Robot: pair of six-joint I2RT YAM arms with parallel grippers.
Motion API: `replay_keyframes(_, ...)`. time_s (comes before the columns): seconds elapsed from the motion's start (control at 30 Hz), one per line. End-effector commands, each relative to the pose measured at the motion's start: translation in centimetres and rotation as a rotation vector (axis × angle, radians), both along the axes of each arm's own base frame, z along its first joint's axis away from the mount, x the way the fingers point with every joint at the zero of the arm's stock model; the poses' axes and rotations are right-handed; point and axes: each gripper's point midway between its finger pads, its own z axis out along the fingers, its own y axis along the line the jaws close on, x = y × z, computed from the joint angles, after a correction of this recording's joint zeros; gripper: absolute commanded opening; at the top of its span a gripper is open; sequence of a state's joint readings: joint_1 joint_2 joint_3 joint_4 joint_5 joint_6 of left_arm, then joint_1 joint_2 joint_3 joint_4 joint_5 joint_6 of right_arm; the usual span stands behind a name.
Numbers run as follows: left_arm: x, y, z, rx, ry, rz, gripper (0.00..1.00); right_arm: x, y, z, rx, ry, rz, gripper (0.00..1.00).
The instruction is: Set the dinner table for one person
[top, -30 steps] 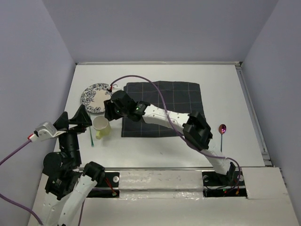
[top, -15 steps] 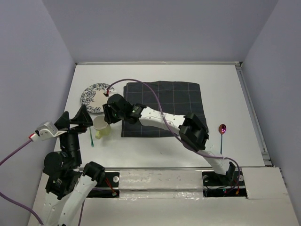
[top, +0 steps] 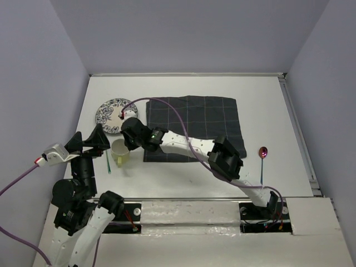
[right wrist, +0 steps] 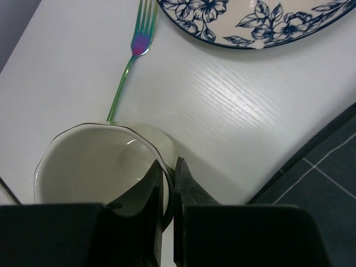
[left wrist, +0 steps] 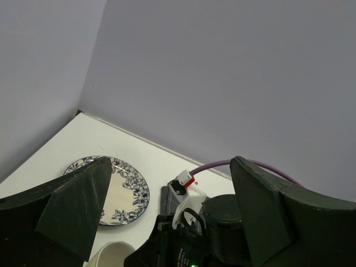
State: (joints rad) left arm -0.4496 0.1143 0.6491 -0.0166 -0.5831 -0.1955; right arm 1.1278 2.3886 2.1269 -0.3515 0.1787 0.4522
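The cloth's bare far corner (top: pixel 225 104) is to my right gripper's right in the top view. My right gripper should next move outward across the cloth and release the cup (top: pixel 119 151) there.
A pale yellow cup (top: pixel 119 151) stands on the white dinner table (top: pixel 267 105), left of the dark grey checked cloth (top: pixel 194 128). My right gripper (top: pixel 127 144) reaches across the cloth. It is shut on the cup's rim (right wrist: pixel 94 167), one finger inside and one outside (right wrist: pixel 168 167). A blue floral plate (top: pixel 113 114) lies behind the cup and also shows in the right wrist view (right wrist: pixel 261 22). An iridescent fork (top: pixel 108 161) lies left of the cup (right wrist: pixel 132 61). My left gripper (top: pixel 88 140) is open and empty, raised at the table's left (left wrist: pixel 169 164).
A purple-bowled spoon (top: pixel 262 154) lies right of the cloth. The right arm's purple cable arcs over the cloth. Grey walls close in the table at the back and both sides. In the left wrist view the plate (left wrist: pixel 119 192) and the right arm's wrist (left wrist: pixel 211 233) show.
My right gripper has moved left and nearer, down to the cup, and now pinches its rim. The cup has hardly shifted. The left arm has not moved.
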Motion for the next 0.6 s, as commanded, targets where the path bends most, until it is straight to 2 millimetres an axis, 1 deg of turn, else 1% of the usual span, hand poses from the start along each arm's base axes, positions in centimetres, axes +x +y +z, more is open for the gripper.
replay_keyframes(0.0, -0.4, 0.4, 1.1, -0.022, -0.053, 0.011, 0.99, 4.3, -2.6, 12.7, 0.172, -0.226, -0.167, 0.00)
replay_keyframes(0.03, -0.3, 0.3, 1.1, -0.019, -0.051, 0.007, 0.99, 6.5, -4.7, 13.6, 0.176, -0.241, -0.219, 0.00)
replay_keyframes(0.07, -0.3, 0.2, 1.1, -0.018, -0.052, 0.004, 0.99, 7.3, -6.8, 15.0, 0.184, -0.254, -0.249, 0.00)
replay_keyframes(0.1, -0.3, 0.2, 1.1, -0.017, -0.052, 0.004, 0.99, 8.4, -8.6, 15.3, 0.183, -0.258, -0.279, 0.00)
replay_keyframes(0.13, -0.3, 0.1, 1.2, -0.016, -0.054, -0.002, 0.99, 11.2, -11.8, 15.6, 0.178, -0.262, -0.346, 0.00)
replay_keyframes(0.17, -0.4, 0.1, 1.2, -0.016, -0.055, -0.003, 0.99, 10.7, -12.5, 15.8, 0.182, -0.263, -0.344, 0.00)
replay_keyframes(0.2, -0.4, 0.0, 1.2, -0.017, -0.056, -0.008, 0.99, 13.1, -16.5, 18.0, 0.206, -0.292, -0.419, 0.00)
replay_keyframes(0.23, -0.4, 0.0, 1.2, -0.016, -0.057, -0.011, 0.99, 14.0, -19.0, 16.2, 0.157, -0.281, -0.457, 0.00)
replay_keyframes(0.27, -0.3, -0.1, 1.3, -0.014, -0.057, -0.012, 0.99, 16.3, -22.9, 16.1, 0.133, -0.289, -0.530, 0.00)
replay_keyframes(0.3, -0.3, -0.2, 1.3, -0.015, -0.058, -0.017, 0.99, 17.0, -25.3, 17.4, 0.145, -0.306, -0.570, 0.00)
replay_keyframes(0.33, -0.3, -0.2, 1.3, -0.012, -0.059, -0.021, 0.99, 17.7, -27.3, 16.3, 0.118, -0.297, -0.596, 0.00)
replay_keyframes(0.37, -0.3, -0.2, 1.3, -0.012, -0.058, -0.020, 0.99, 18.6, -29.1, 16.3, 0.112, -0.300, -0.628, 0.00)
replay_keyframes(0.4, -0.2, -0.4, 1.2, -0.010, -0.056, -0.026, 0.99, 20.2, -32.5, 16.4, 0.100, -0.306, -0.692, 0.00)
replay_keyframes(0.5, 0.0, -0.5, 1.2, -0.005, -0.051, -0.028, 0.99, 22.3, -36.7, 15.9, 0.071, -0.310, -0.758, 0.00)
replay_keyframes(0.53, 0.1, -0.6, 1.1, -0.005, -0.048, -0.029, 0.99, 23.5, -39.4, 15.8, 0.056, -0.311, -0.806, 0.00)
replay_keyframes(0.57, 0.2, -0.7, 1.0, -0.002, -0.043, -0.032, 0.99, 24.2, -40.5, 15.2, 0.044, -0.304, -0.823, 0.00)
